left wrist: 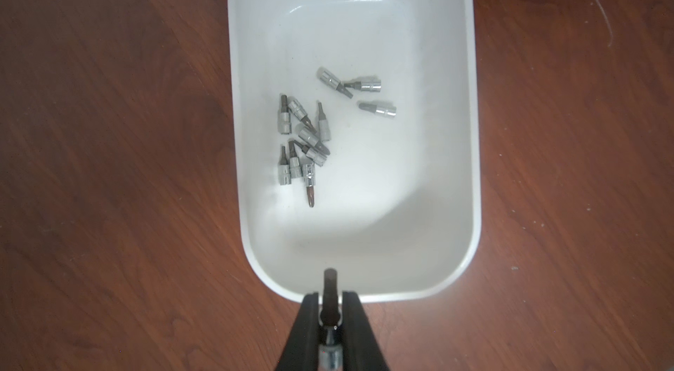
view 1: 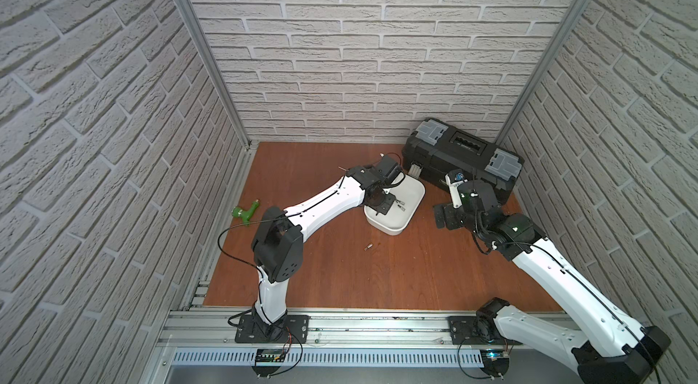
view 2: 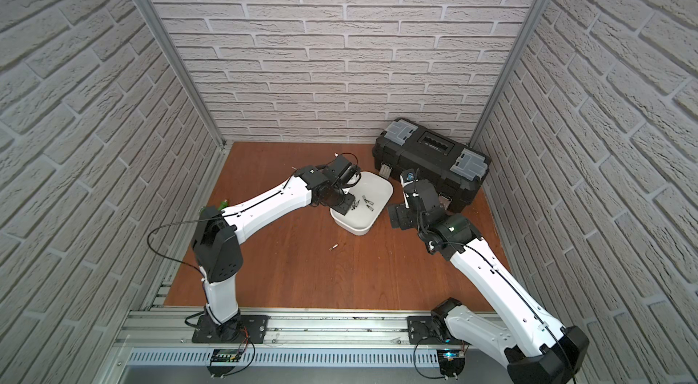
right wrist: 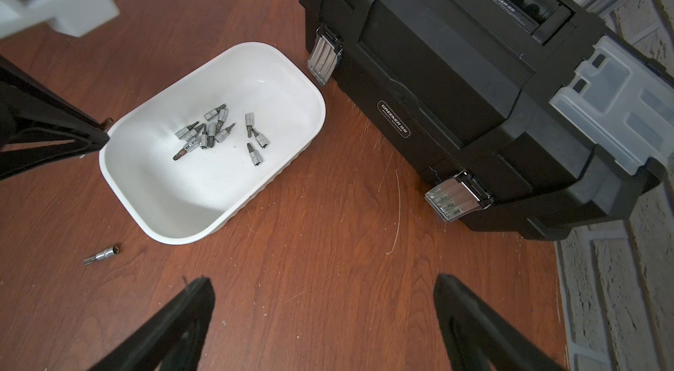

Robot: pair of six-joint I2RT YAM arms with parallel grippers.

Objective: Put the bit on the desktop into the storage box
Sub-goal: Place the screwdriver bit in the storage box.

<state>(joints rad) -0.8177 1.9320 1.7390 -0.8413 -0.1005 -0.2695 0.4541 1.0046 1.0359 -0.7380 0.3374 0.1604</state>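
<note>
The box's clear bottom beside the bit cluster lies below and outward, so my left gripper next needs to reach outward, lower the bit onto it and let go.
The white storage box (view 1: pixel 401 218) (left wrist: pixel 364 241) (right wrist: pixel 182 197) lies mid-desktop (view 1: pixel 340 280) and holds several silver bits (left wrist: pixel 302 139) (right wrist: pixel 215 132). My left gripper (left wrist: pixel 330 296) (view 1: pixel 385 205) hangs over the box's near rim, shut on a bit (left wrist: pixel 330 283) whose dark tip pokes out over the box. Another bit (view 1: pixel 368 247) (view 2: pixel 334 248) (right wrist: pixel 104 253) lies loose on the desktop in front of the box. My right gripper (right wrist: pixel 324 285) (view 1: pixel 441 216) stands open and empty over bare wood to the right of the box.
A big black toolbox (view 1: pixel 460 163) (right wrist: pixel 474 77) with grey lid compartments sits at the back right, close to the storage box. A green tool (view 1: pixel 245 210) lies near the left wall. Brick-patterned walls enclose three sides; an aluminium rail (view 1: pixel 340 325) runs along the front.
</note>
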